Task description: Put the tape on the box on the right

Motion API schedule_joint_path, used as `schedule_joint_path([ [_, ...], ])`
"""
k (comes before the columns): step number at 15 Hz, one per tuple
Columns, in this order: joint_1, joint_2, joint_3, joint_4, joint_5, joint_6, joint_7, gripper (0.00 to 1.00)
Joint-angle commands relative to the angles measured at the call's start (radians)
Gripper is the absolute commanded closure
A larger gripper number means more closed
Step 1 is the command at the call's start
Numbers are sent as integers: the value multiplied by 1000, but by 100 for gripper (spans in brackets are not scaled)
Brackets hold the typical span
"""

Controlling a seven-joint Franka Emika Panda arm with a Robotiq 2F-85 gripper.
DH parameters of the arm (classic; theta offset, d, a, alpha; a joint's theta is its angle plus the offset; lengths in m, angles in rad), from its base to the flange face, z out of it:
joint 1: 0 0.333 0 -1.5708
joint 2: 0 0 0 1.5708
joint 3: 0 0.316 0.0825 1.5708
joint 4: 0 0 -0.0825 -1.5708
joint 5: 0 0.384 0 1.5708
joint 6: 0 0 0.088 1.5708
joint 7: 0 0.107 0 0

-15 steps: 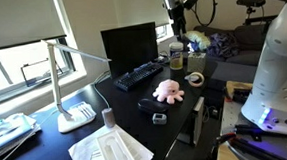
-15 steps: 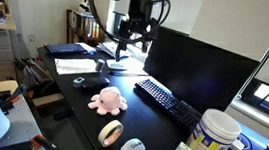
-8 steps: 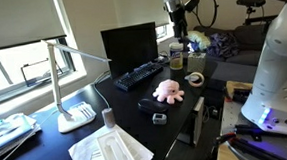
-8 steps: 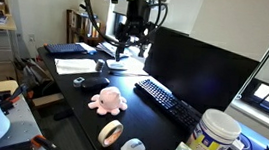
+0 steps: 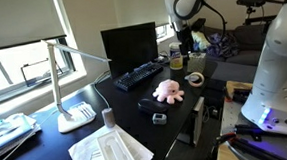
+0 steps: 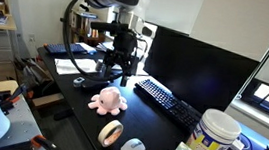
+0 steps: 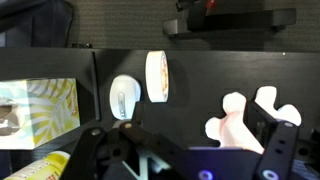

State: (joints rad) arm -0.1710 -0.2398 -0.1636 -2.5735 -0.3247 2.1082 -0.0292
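Observation:
Next, my gripper moves down past the pink plush toy [image 6: 107,100] and over the pale tape roll [image 6: 110,134], since its ring lies clear on the desk for my open fingers.
The tape [image 7: 157,76] is a pale ring-shaped roll lying on the black desk. It also shows in both exterior views [image 5: 196,79] [image 6: 111,133], near the pink plush toy [image 6: 107,100]. The tan, yellowish box [image 7: 38,112] is at the left edge of the wrist view, past a white mouse-like object [image 7: 124,97]. My gripper [image 6: 115,71] hangs open and empty above the desk near the plush toy. In the wrist view the plush toy [image 7: 250,118] is at the right, partly behind the right finger, and the tape lies ahead of the open fingers [image 7: 190,150], apart from them.
A monitor [image 5: 129,46] and keyboard [image 5: 138,77] stand behind the plush toy. A dark puck [image 5: 159,117], a desk lamp [image 5: 75,109], papers [image 5: 110,150] and a white tub [image 6: 214,134] are also on the desk.
The arm has come down to lower above the desk, but is still well above it. The tape, the box and the plush toy have not moved.

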Motion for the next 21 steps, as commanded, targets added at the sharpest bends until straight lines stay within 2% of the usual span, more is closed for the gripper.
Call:
schedule_joint_path([
  [1,-29,72,-18,-33,-6,91,49,0],
  [7,-83,166,-83,-43,-6,162,33,0],
  [13,-96,297,-117,-29,17,315,-17,0],
  [18,-98,401,-112,-20,49,489,-97,0],
  [19,-101,420,-108,-15,65,508,-121,8],
  [20,-103,432,-107,-16,69,531,-139,26],
  [21,-106,445,-103,-13,81,543,-170,33],
])
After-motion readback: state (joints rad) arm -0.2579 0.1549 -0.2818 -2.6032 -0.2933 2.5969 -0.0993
